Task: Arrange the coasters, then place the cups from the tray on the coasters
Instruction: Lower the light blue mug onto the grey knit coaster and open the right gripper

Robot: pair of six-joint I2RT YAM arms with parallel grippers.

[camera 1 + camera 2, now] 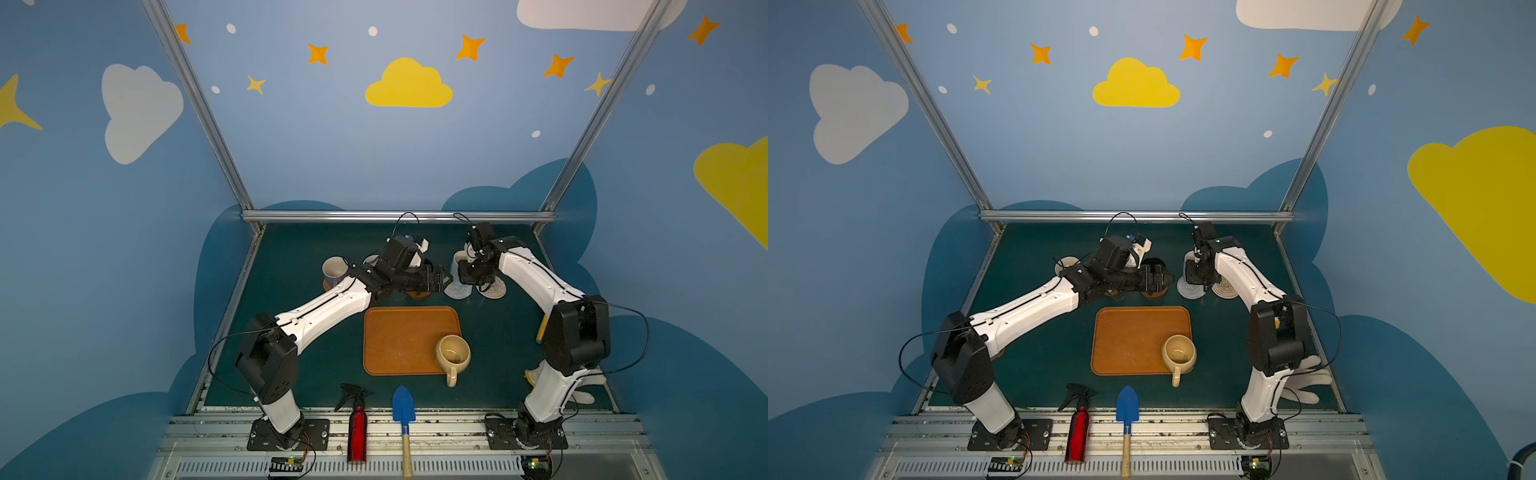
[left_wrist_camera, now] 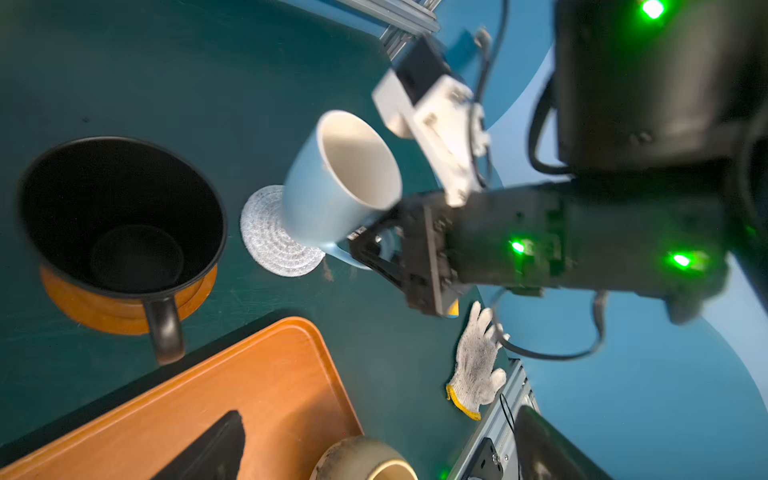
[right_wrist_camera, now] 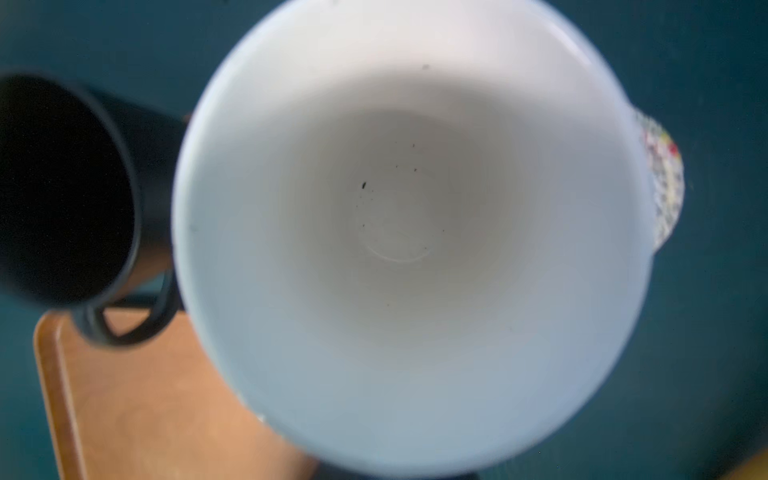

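I will next lower the base of the light blue cup hanging in my right gripper onto the grey-white coaster (image 1: 457, 291), which is still free below, and let go of the cup's handle.
My right gripper (image 1: 473, 277) is shut on the handle of the light blue cup (image 2: 332, 187). The cup hangs tilted with its base over the grey-white coaster (image 2: 270, 239). A beige coaster (image 1: 495, 289) lies bare beside it. The black cup (image 2: 120, 216) stands on a brown wooden coaster (image 2: 104, 309). At the back left the lilac cup (image 1: 334, 270) sits on a tan coaster (image 1: 327, 286); the cream-white cup (image 1: 371, 261) is mostly hidden behind my left arm. My left gripper (image 1: 445, 280) stands open and empty near the black cup. The yellowish-tan cup (image 1: 452, 353) is on the tray (image 1: 399, 340).
A red spray bottle (image 1: 356, 432) and a blue trowel (image 1: 403, 411) lie at the front edge. A white work glove (image 1: 582, 386) lies near the right arm's base. An aluminium rail (image 1: 395, 216) borders the back.
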